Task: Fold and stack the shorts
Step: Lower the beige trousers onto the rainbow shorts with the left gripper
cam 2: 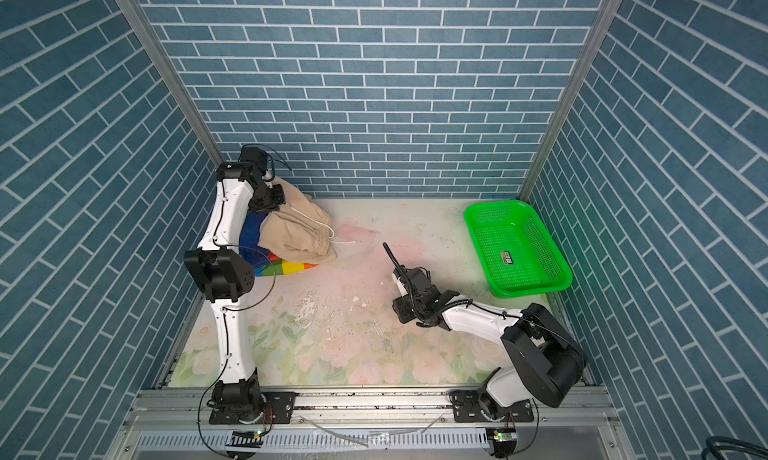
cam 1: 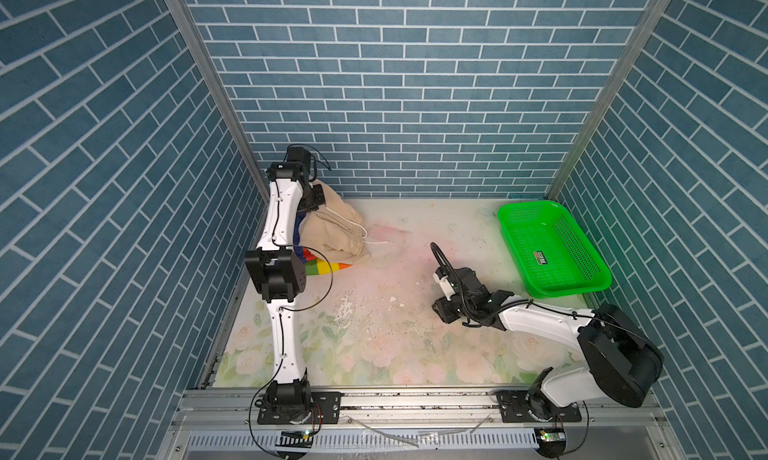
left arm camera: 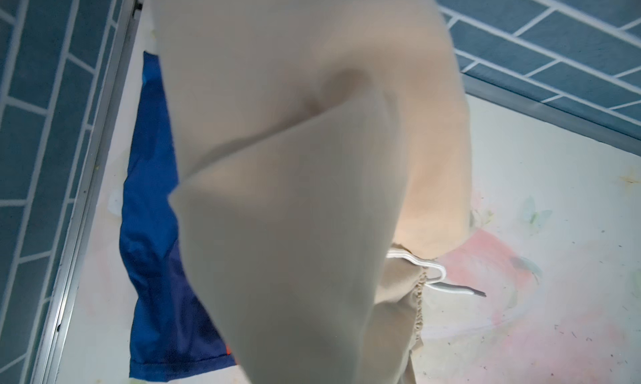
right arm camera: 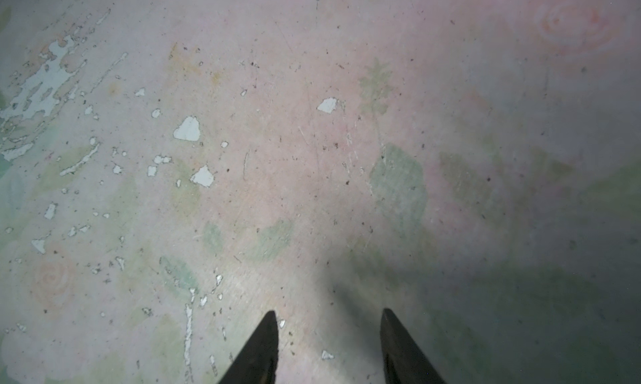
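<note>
The blue part of the rainbow-striped shorts is uncovered beside the beige cloth, so my left gripper should go down toward that blue part next and let go of the fabric there.
The beige shorts hang bunched at the back left corner, their upper part lifted by my left gripper, which is shut on the fabric. In the left wrist view the beige cloth drapes over the jaws and hides them. A white drawstring trails onto the table. The rainbow-striped shorts lie flat under the beige pair, mostly covered. My right gripper hovers low over bare table at centre right, open, with nothing between its fingers.
A green perforated basket stands at the back right against the wall. Brick-patterned walls close in the back and both sides. The floral table top has flaked patches near the middle.
</note>
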Robot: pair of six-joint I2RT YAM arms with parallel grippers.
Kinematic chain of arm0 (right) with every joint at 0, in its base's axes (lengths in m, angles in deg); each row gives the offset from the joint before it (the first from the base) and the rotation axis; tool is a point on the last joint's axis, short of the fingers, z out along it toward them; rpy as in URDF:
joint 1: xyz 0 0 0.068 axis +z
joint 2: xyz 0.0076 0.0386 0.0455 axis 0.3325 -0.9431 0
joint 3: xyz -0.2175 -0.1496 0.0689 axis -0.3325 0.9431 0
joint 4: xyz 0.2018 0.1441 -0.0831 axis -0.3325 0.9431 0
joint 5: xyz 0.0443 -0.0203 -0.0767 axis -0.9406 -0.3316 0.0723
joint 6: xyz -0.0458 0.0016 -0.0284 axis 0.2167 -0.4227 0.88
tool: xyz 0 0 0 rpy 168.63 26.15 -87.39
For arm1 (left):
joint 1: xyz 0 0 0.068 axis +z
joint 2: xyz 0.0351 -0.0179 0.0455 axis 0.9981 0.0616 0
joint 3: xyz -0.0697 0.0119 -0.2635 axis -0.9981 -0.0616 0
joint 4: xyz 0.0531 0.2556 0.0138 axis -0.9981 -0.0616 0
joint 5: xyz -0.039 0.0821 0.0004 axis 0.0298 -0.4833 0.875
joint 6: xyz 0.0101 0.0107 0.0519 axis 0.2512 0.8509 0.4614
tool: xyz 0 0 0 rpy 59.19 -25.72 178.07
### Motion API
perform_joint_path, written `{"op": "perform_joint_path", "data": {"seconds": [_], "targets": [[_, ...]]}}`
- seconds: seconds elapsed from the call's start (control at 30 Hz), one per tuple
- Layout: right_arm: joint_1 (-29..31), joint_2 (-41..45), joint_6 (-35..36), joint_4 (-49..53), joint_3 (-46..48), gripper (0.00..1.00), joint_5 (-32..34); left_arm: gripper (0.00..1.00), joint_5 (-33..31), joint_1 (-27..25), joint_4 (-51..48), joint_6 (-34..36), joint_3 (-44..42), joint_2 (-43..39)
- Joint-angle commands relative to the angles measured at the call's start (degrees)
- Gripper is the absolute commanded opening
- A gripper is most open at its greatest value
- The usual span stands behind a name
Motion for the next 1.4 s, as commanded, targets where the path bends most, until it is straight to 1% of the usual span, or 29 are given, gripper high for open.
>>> {"op": "perform_joint_path", "data": {"seconds": [0.0, 0.17, 0.23, 0.37, 0.4, 0.43, 0.47, 0.53, 0.6, 0.63, 0.7, 0.73, 0.77, 0.83, 0.9, 1.07, 1.27, 1.37], "targets": [[-0.45, -0.46, -1.58, -0.59, 0.67, 0.48, -0.73, 0.0, -0.57, 3.56, 5.3, 0.19, -8.22, -3.34], [-0.52, 0.35, -1.95, 0.12, 1.47, 0.48, -0.29, 0.01, 3.18, 10.04, 11.71, -1.14, -17.05, -4.15], [-0.61, 0.28, -2.01, 0.54, 1.32, 0.48, -0.07, 0.08, 5.27, 11.98, 14.12, -1.81, -19.85, -3.27], [-0.7, 0.18, -2.27, 1.39, 0.55, 0.48, 0.5, 0.18, 8.29, 14.22, 16.75, -2.3, -22.54, 0.39], [-0.69, 0.27, -2.36, 1.56, 0.4, 0.49, 0.65, 0.21, 8.61, 14.53, 17.11, -2.31, -22.9, 1.22], [-0.78, 0.44, -2.44, 1.83, 0.23, 0.49, 0.87, 0.28, 8.89, 14.83, 17.47, -2.35, -23.21, 2.12], [-0.85, 0.61, -2.61, 2.09, 0.07, 0.49, 1.05, 0.32, 9.15, 15.15, 17.79, -2.38, -23.65, 2.8], [-1.02, 1.05, -2.63, 2.71, -0.4, 0.49, 1.29, 0.4, 9.42, 15.61, 18.99, -2.79, -25.29, 3.03], [-1.26, 1.37, -2.72, 3.27, -0.78, 0.49, 1.6, 0.47, 8.94, 16.06, 20.4, -2.9, -27.16, 2.49], [-1.37, 1.48, -2.72, 3.59, -1.1, 0.49, 1.64, 0.51, 8.71, 16.3, 20.86, -2.9, -27.91, 2.17], [-1.47, 1.43, -2.93, 3.74, -1.52, 0.5, 1.64, 0.64, 9.61, 16.79, 21.28, -2.56, -28.5, 1.93], [-1.58, 1.33, -3.13, 3.72, -1.75, 0.5, 1.65, 0.69, 9.63, 16.87, 20.71, -2.34, -28.18, 2.0], [-1.66, 1.17, -3.33, 3.73, -1.96, 0.5, 1.56, 0.72, 9.45, 16.83, 19.9, -2.16, -27.85, 2.02], [-1.7, 0.9, -3.63, 3.87, -2.48, 0.5, 1.32, 0.75, 9.52, 16.87, 19.17, -2.42, -28.15, 1.27], [-1.75, 1.05, -3.86, 3.92, -2.91, 0.5, 0.98, 0.77, 10.06, 16.83, 18.78, -2.78, -29.27, 0.19], [-1.88, 1.76, -3.9, 4.18, -3.49, 0.52, 0.68, 0.78, 11.6, 16.85, 22.13, -3.06, -34.88, -6.9], [-1.91, 1.84, -3.91, 3.92, -4.0, 0.52, -0.28, 0.84, 10.9, 16.84, 21.92, -4.88, -38.55, -13.91], [-1.93, 2.28, -3.99, 3.42, -3.61, 0.53, -0.42, 0.85, 10.99, 16.87, 21.62, -6.38, -40.54, -18.36]]}}
